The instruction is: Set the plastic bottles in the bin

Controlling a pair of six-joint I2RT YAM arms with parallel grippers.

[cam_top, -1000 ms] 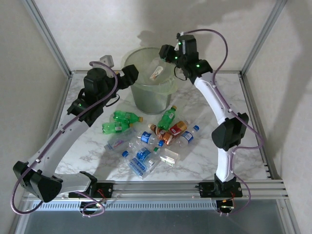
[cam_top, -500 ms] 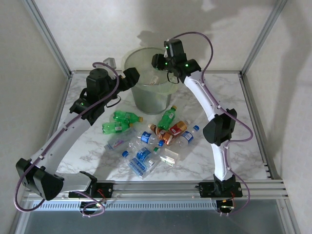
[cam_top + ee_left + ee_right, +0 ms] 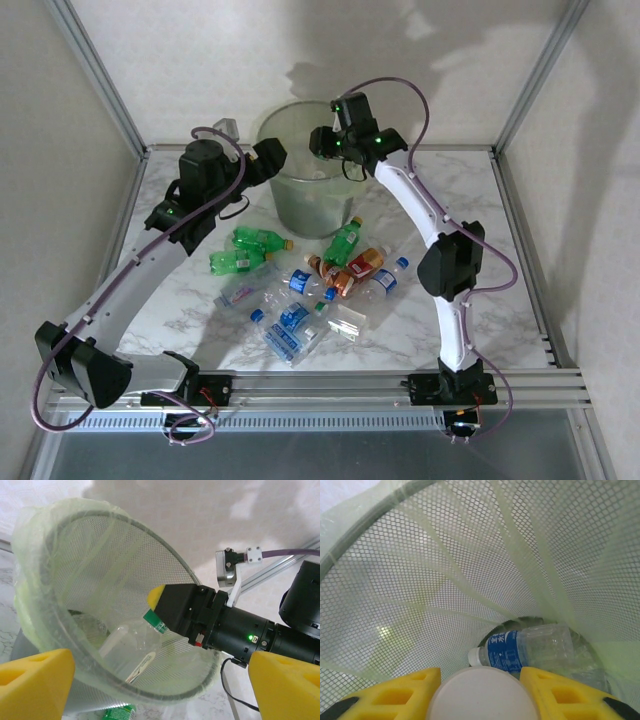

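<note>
My right gripper rises slightly over the bin's opening point(image 3: 298, 140) next and spreads its fingers to release the clear plastic bottle. The bottle's body already dangles inside the bin's rim.
The bin point(image 3: 305, 205), a pale-green mesh bucket, stands at the back of the table. My right gripper point(image 3: 322, 140) hangs over its opening, shut on a clear plastic bottle point(image 3: 127, 647) with a green neck label that dangles inside. In the right wrist view that bottle's white round end point(image 3: 481, 695) sits between the yellow pads point(image 3: 395, 695). A blue-labelled bottle point(image 3: 530, 650) lies on the bin floor. My left gripper point(image 3: 272, 152) is open beside the bin's left rim, nothing between its pads point(image 3: 35, 680). Several bottles point(image 3: 300, 290) lie on the table.
Green bottles point(image 3: 240, 262) lie left of the pile, another green one point(image 3: 343, 240) just in front of the bin. The frame posts point(image 3: 100, 80) and white walls close in the marble table point(image 3: 500, 250) at the back and sides.
My right gripper has swung left and down over the bin's opening with the bottle. The left arm has hardly moved and its jaws have narrowed slightly.
</note>
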